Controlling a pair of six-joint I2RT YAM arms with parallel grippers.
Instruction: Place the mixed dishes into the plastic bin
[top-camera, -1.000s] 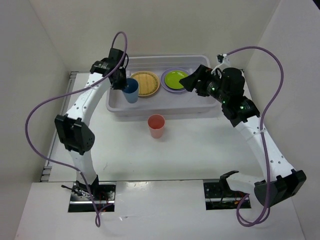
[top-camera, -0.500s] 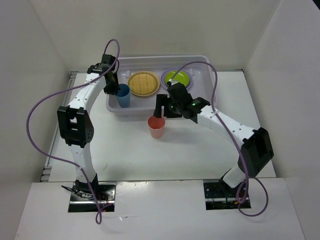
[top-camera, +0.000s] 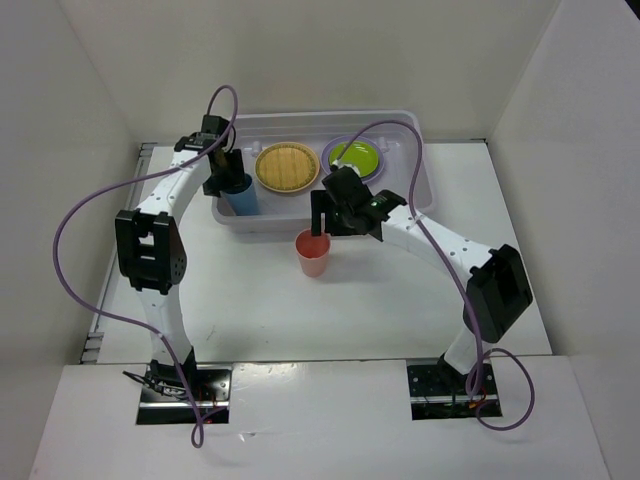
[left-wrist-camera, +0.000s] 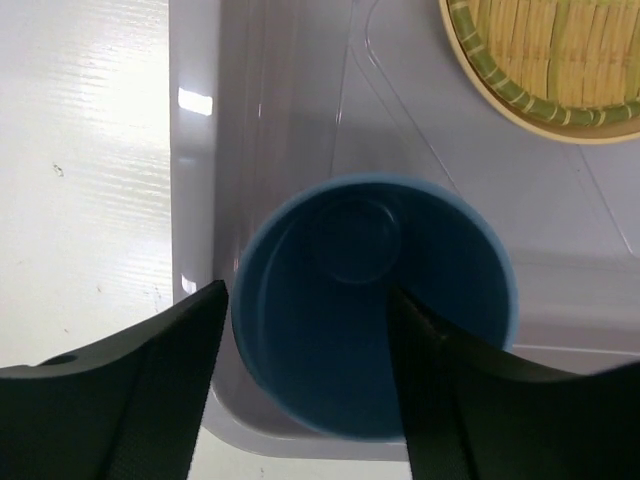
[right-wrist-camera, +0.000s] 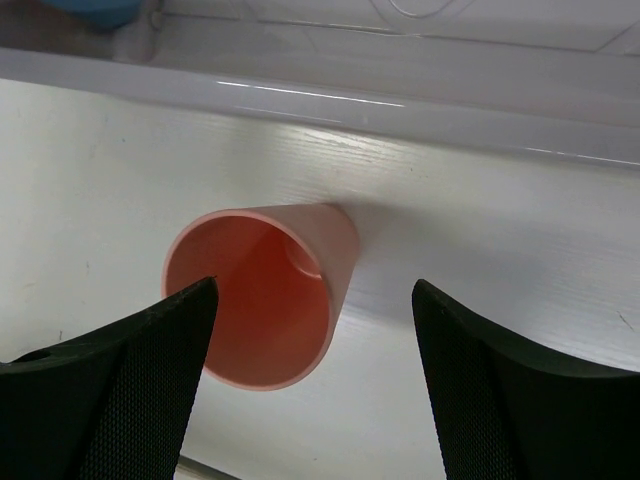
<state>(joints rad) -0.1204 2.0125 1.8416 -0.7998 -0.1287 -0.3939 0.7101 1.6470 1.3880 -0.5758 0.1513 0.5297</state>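
My right gripper will move down next over the coral-red cup's side, with one finger inside the cup's opening and one outside. That side of the cup is below my open fingers.
The plastic bin stands at the back of the table. In it lie a woven disc and a lime green plate stacked on a lilac plate. The blue cup stands upright in the bin's near left corner. My left gripper hangs open just above the blue cup, its jaws straddling the cup's left wall. The coral-red cup stands on the table in front of the bin's wall. My right gripper is open right above the coral-red cup.
White enclosure walls close in the left, back and right sides. Purple cables loop from both arms. The white table top stretches from the coral cup to the arm bases.
My left gripper lowered the blue cup into the bin's corner and opened off it. My right arm swung from over the plates to above the coral-red cup.
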